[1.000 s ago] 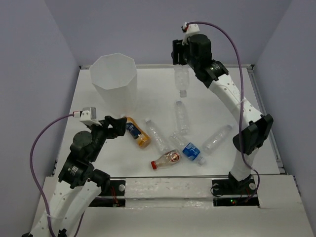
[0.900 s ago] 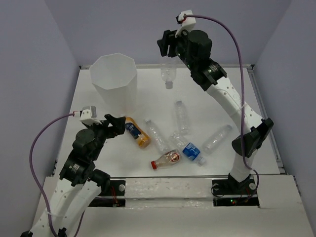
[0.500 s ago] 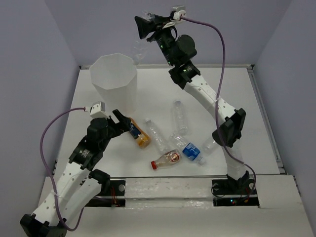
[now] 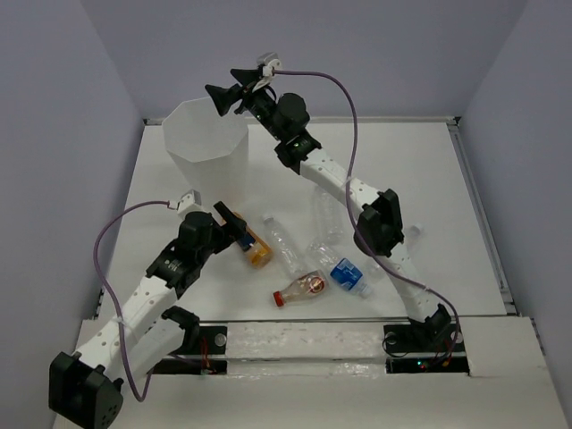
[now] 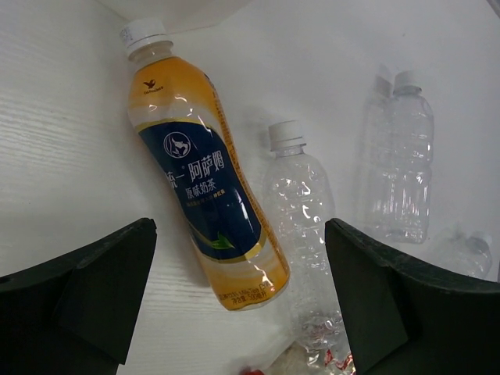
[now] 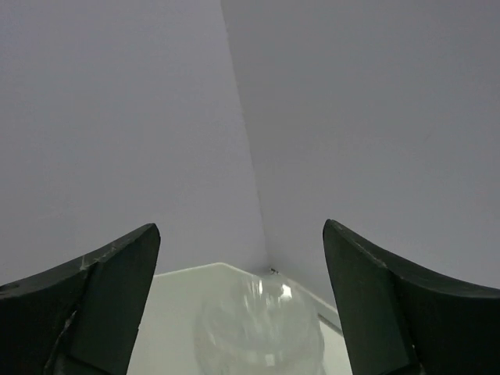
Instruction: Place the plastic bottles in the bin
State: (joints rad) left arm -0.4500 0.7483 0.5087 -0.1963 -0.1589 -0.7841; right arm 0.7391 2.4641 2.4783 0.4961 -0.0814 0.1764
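The left gripper lowers its open fingers outward onto the orange bottle's shoulder [image 5: 173,90] below and outward of it next, since the fingers spread wider than the bottle.
The tall white bin [image 4: 204,152] stands at the back left. My right gripper [image 4: 219,94] hangs over its rim, open. In the right wrist view a clear bottle [image 6: 260,332] shows base-on between the spread jaws of the right gripper [image 6: 242,312], with a gap at the left finger. My left gripper [image 4: 234,222] is open just above the lying orange bottle [image 4: 251,244] [image 5: 205,180]. It lies between the fingers of the left gripper [image 5: 242,305], untouched. A clear bottle [image 5: 305,219] lies beside it.
More bottles lie on the white table [image 4: 420,170]: clear ones [image 4: 281,243] [image 4: 329,213], a red-capped one [image 4: 302,288] and a blue-labelled one [image 4: 347,275]. The right arm's links [image 4: 380,223] stretch across the middle. Grey walls close in the table.
The right arm swung left from the back middle to over the bin, carrying the clear bottle, and its jaws opened. The left arm came down to the orange bottle.
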